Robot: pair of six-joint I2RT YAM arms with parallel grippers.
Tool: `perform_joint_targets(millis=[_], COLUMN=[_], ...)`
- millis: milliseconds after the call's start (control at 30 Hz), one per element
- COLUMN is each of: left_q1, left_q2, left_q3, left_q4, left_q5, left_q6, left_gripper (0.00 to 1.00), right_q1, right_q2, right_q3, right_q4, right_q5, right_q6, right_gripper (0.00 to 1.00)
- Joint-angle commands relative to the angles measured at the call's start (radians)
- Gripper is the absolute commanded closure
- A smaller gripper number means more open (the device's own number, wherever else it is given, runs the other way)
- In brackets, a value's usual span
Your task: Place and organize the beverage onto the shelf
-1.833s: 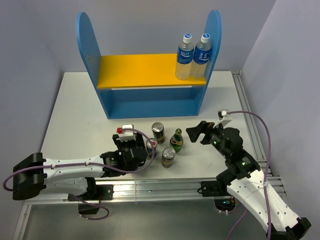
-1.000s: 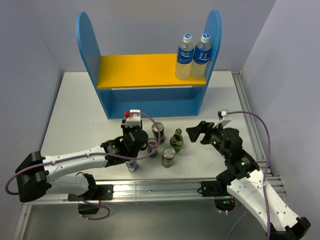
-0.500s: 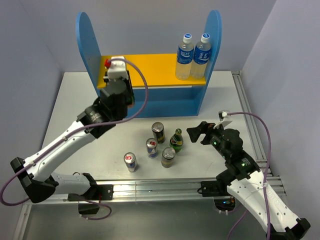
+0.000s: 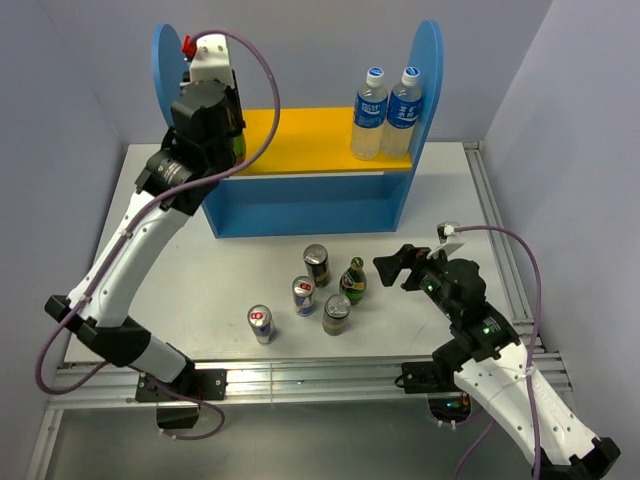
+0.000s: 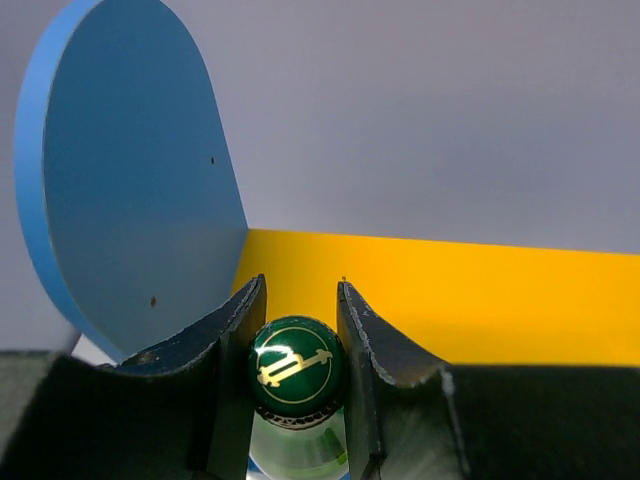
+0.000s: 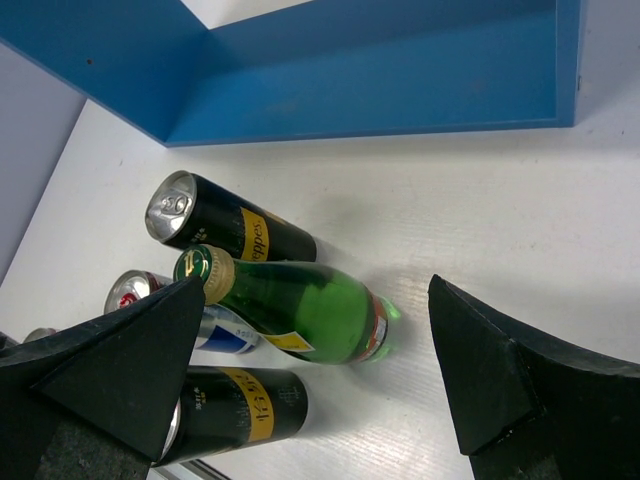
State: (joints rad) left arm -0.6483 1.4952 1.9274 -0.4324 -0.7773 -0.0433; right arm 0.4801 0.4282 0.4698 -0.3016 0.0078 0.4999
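Observation:
The yellow board's end by the blue side panel is empty, so the robot's left gripper needs to shift outward over the board first and then lower the bottle there.
My left gripper is shut on the neck of a dark-green glass bottle, its green cap showing between the fingers. It holds it at the left end of the shelf's yellow upper board, beside the blue side panel. From above, the left gripper hides that bottle. On the table stand a second green bottle, two dark cans and two blue-and-silver cans. My right gripper is open, just right of them, with nothing between its spread fingers.
Two clear water bottles with blue labels stand at the right end of the yellow board. The shelf's blue lower bay faces the drinks. A rail runs along the table's right edge.
The left arm has risen from the drinks on the table and swung back to the shelf's upper left, carrying the green bottle. The right arm has not moved.

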Motion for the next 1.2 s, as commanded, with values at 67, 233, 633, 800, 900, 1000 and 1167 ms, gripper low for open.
perform_joint_targets(millis=[67,233,633,800,900,1000,1167], left_q1=[0.104,0.177,0.234,0.249,0.249,0.249,0.249], left_q2=[0.060,0.115,0.096,0.076,0.059,0.048,0.017], left_q3=[0.139,0.153,0.015,-0.030,-0.057,-0.065,-0.047], left_q4=[0.070,0.067,0.141,0.152,0.175,0.181,0.140], left_q5=[0.099,0.156,0.158,0.158,0.148,0.138,0.151], left_q6=[0.020,-0.018,-0.070,-0.086,-0.084,-0.081,-0.102], left_gripper=[1.00,1.00,0.95,0.35,0.18,0.06,0.01], right_q1=[0.006,0.006,0.006,0.008,0.006,0.006,0.006], right_q2=[-0.017,-0.019,-0.014,-0.012,-0.012,-0.011,-0.009], right_q3=[-0.007,-0.007,-0.010,-0.008,-0.008,-0.010,-0.010], right_q4=[0.029,0.029,0.030,0.032,0.032,0.032,0.032], right_q5=[-0.003,-0.003,-0.003,-0.003,-0.003,-0.003,-0.003], right_q6=[-0.011,-0.009,-0.009,-0.009,-0.011,-0.009,-0.008], right_gripper=[0.00,0.00,0.00,0.00,0.00,0.00,0.00])
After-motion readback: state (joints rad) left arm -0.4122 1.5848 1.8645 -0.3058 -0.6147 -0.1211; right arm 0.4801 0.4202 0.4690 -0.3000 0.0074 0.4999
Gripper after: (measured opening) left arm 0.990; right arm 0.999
